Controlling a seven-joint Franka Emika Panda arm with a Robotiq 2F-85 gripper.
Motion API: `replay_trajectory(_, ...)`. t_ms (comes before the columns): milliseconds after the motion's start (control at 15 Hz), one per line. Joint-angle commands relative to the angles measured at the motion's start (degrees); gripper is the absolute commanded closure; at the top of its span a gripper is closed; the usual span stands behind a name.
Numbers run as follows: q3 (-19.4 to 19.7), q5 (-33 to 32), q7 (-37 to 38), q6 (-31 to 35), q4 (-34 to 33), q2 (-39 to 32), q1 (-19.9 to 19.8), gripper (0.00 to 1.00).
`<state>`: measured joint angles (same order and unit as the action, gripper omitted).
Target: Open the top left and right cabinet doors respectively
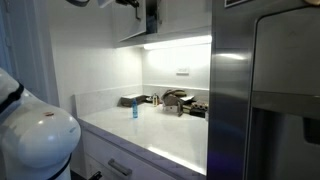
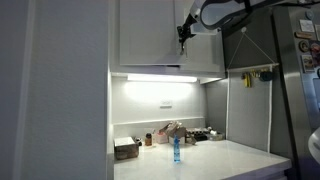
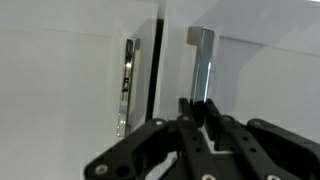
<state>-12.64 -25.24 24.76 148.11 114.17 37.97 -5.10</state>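
Observation:
The door still looks almost shut. I should next pull the held bar handle back toward the robot's base with my gripper, so the door swings away from the cabinet before I let go.
In the wrist view two plain white cabinet doors meet at a dark vertical gap, the left door (image 3: 60,90) and the right door (image 3: 270,70). Each has a metal bar handle beside the gap, one (image 3: 128,85) on the left door and one (image 3: 200,60) on the right door. My gripper (image 3: 198,110) has its black fingers tight on both sides of the right door's handle. In both exterior views the gripper (image 2: 183,33) (image 1: 134,4) is high up at the wall cabinet's front. The right door looks partly open, the left door closed.
Below the cabinet a lit white counter (image 2: 230,160) holds a blue bottle (image 2: 176,150) (image 1: 134,111) and clutter (image 1: 180,100) at the back. A stainless-steel fridge (image 1: 265,90) stands beside it. White drawers with bar handles (image 1: 120,165) sit under the counter. The robot's white base (image 1: 35,135) is in the foreground.

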Motion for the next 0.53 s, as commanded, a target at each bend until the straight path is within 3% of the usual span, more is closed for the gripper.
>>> replay_trajectory(0, -0.7, 3.6, -6.0, -3.1, 6.9, 5.6, 1.8, 0.95)
replay_trajectory(467, -1.4, 6.9, -9.9, -5.5, 10.2, 10.3, 4.0, 0.95)
